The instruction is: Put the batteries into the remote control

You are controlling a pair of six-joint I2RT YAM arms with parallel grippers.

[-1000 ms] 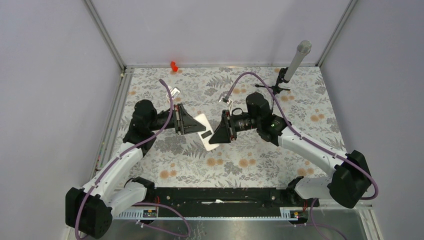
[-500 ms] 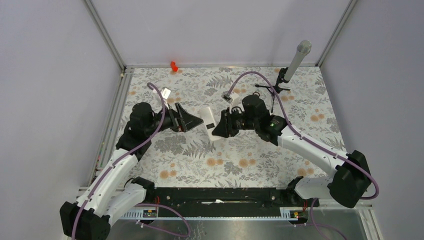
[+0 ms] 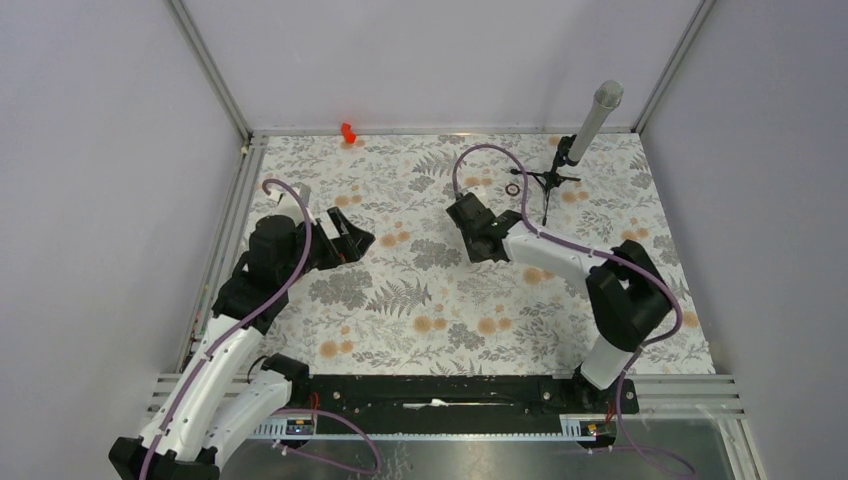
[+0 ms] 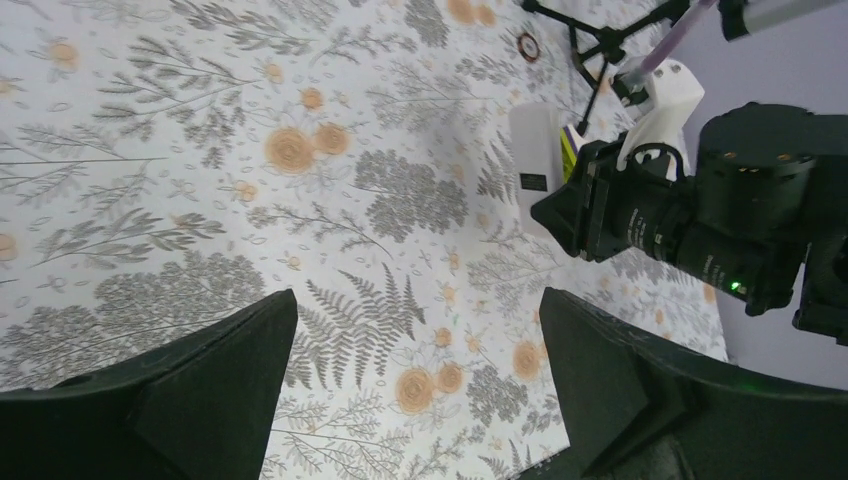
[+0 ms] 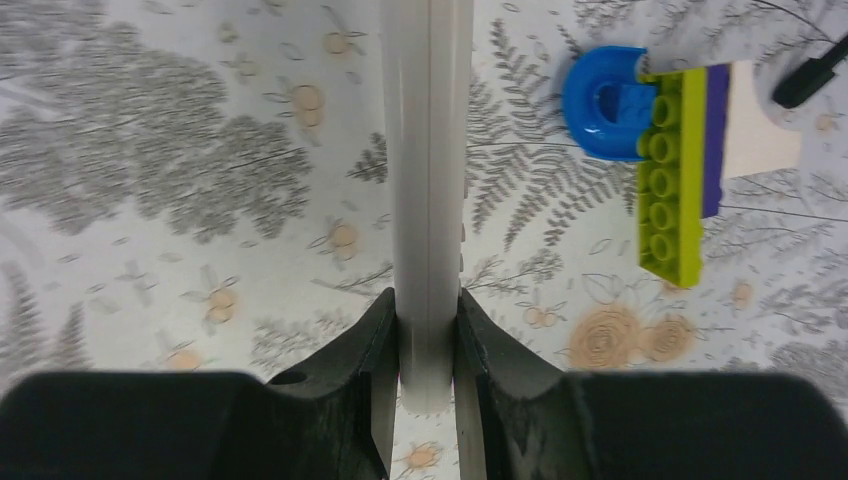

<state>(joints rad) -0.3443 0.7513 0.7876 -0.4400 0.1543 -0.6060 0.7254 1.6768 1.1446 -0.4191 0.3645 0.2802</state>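
Observation:
I will next move my right gripper down toward the floral tabletop below and let go of the remote control there, since the gripper still holds it clear of the cloth.
The remote control is a flat white handset, seen edge-on in the right wrist view. My right gripper is shut on its near end, one finger against each flat face. The left wrist view shows the remote control sticking out of the right gripper above the floral table. My left gripper is open with only tablecloth between its fingers, well to the left of the remote. Seen from above, the left gripper and the right gripper stand apart. The batteries are out of view.
A blue disc, a yellow-green and dark block and a small white cover piece lie right of the remote. At the back right stand a microphone stand and a small ring. A red object sits at the back edge.
My left gripper let go of the remote, opened wide and pulled back to the left. The right arm swung the remote toward the back right, still gripping it.

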